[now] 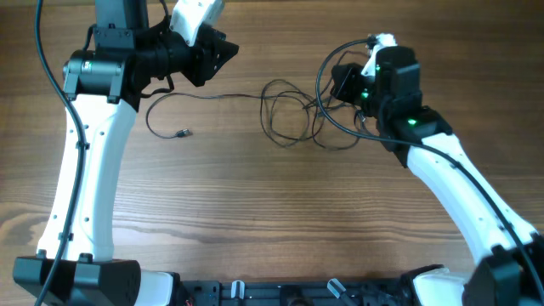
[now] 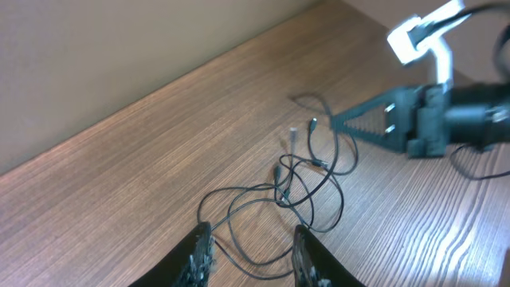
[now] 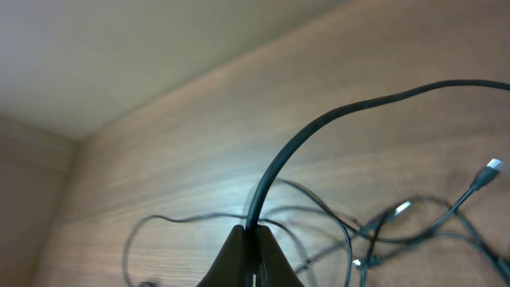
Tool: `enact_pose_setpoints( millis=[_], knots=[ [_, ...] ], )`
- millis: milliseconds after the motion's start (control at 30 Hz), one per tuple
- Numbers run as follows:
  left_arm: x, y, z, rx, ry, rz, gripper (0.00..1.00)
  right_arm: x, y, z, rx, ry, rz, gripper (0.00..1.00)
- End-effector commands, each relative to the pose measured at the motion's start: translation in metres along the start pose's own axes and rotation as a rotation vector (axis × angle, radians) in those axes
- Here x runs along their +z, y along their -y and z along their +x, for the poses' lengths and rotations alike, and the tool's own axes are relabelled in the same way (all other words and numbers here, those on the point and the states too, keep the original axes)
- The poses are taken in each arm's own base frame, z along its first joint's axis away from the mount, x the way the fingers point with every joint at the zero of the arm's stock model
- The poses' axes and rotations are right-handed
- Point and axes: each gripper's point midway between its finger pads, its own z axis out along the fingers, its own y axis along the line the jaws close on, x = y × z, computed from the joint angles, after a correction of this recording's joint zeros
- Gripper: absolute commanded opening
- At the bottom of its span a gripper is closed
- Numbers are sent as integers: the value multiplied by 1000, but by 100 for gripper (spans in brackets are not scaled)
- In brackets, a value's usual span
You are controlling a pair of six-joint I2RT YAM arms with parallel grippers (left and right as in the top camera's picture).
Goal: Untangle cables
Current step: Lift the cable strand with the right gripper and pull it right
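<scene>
Because the fingers of my right gripper lie nearly level, I will tilt them down over the plug ends in the tangle [image 1: 358, 116] [image 3: 389, 215] and release the black cable.
The cables [image 1: 309, 105] lie as a loose tangle of thin black loops at the table's upper middle. One strand runs left from it to a small plug end [image 1: 182, 133]. My right gripper [image 1: 340, 82] is at the tangle's right edge, shut on a black cable [image 3: 275, 171] that arcs up out of its jaws [image 3: 255, 229]. My left gripper [image 1: 229, 51] hovers up and to the left of the tangle. It is open [image 2: 252, 231], with nothing between its fingers, and loops of the tangle [image 2: 280, 195] lie on the wood just beyond the fingertips [image 2: 204, 233].
The wooden table [image 1: 255, 221] meets a plain wall at its far edge. The white arm links [image 1: 85, 187] [image 1: 459, 178] stand at the left and right sides. Thicker black arm wiring [image 1: 51, 51] hangs by the left arm. Several clamps sit along the front edge [image 1: 280, 293].
</scene>
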Motion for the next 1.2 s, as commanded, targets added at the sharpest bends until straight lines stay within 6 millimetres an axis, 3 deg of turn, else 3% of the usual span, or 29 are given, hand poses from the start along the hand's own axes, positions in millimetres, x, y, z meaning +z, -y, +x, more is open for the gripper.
enact_pose_setpoints(
  millis=[0,233,400,700,800,900,1033,1167],
  knots=[
    [0,7,-6,46,18,36,34,-34,-40,-36,-109,100,-98,5],
    [7,17,1,65,14,118,38,-74,-69,-90,-169,269,-118,4],
    [12,17,4,56,4,133,38,-100,-76,-131,-165,359,-120,5],
    [12,17,3,61,7,133,38,-145,-53,-181,-205,447,36,5],
    [12,17,3,61,7,133,38,-152,-46,-184,-215,444,94,5],
    [12,17,3,61,7,133,38,-148,-38,-173,-206,393,124,5],
    [12,17,2,63,9,132,38,-135,-3,-154,-147,305,264,5],
    [12,17,2,63,10,132,38,-118,18,-131,-116,194,329,5]
  ],
)
